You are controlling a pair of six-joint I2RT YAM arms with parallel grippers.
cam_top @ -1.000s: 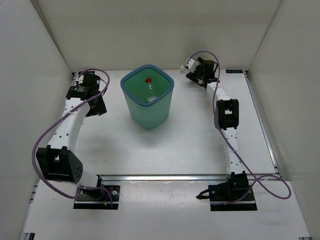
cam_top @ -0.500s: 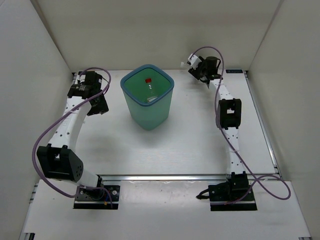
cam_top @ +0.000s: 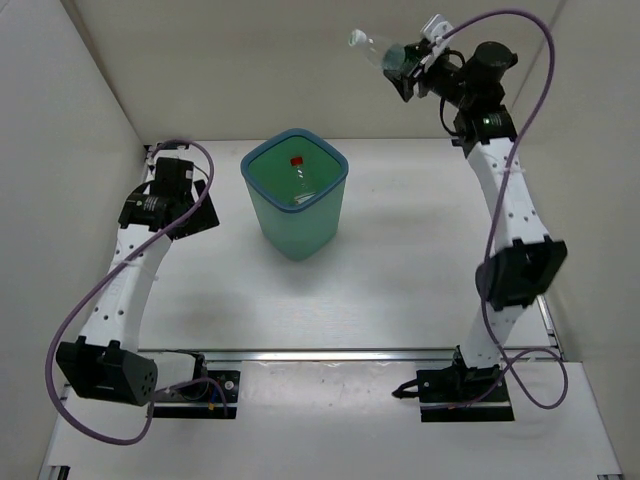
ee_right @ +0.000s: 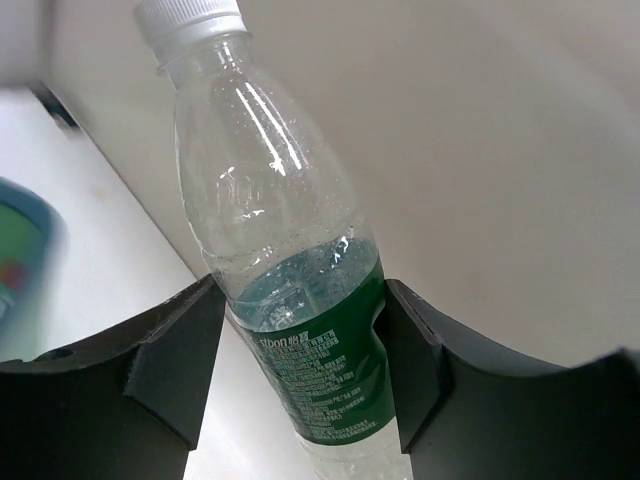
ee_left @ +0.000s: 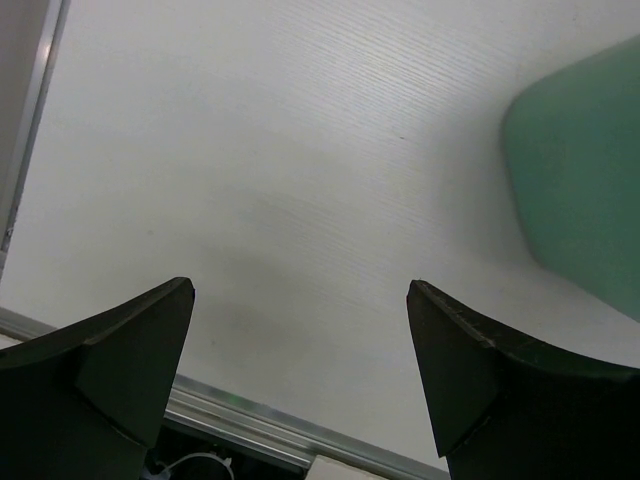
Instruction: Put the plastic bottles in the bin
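Observation:
My right gripper carries the bottle left in the top view over the bin's opening point(cam_top: 294, 170) point(ee_right: 14, 245) next and releases, since the opening lies that way.
My right gripper point(cam_top: 408, 62) is shut on a clear bottle with a green label point(cam_top: 378, 49) and holds it high above the table, right of the bin, white cap pointing left. In the right wrist view the bottle point(ee_right: 290, 300) sits between both fingers point(ee_right: 170, 360). The teal-green bin point(cam_top: 296, 215) with a blue rim stands at the table's middle back. Inside it I see a red cap point(cam_top: 296, 160) and a clear bottle point(cam_top: 305, 196). My left gripper point(cam_top: 196, 212) is open and empty, left of the bin, over bare table point(ee_left: 300, 250). The bin's side shows in the left wrist view point(ee_left: 580, 170).
White enclosure walls point(cam_top: 300, 60) stand on three sides. A metal rail point(cam_top: 330, 352) runs along the near edge of the table. The right arm point(cam_top: 505, 200) reaches up steeply on the right.
My right arm has lifted the green-label bottle from the back right of the table to high in the air. My left arm has pulled back a little toward the left.

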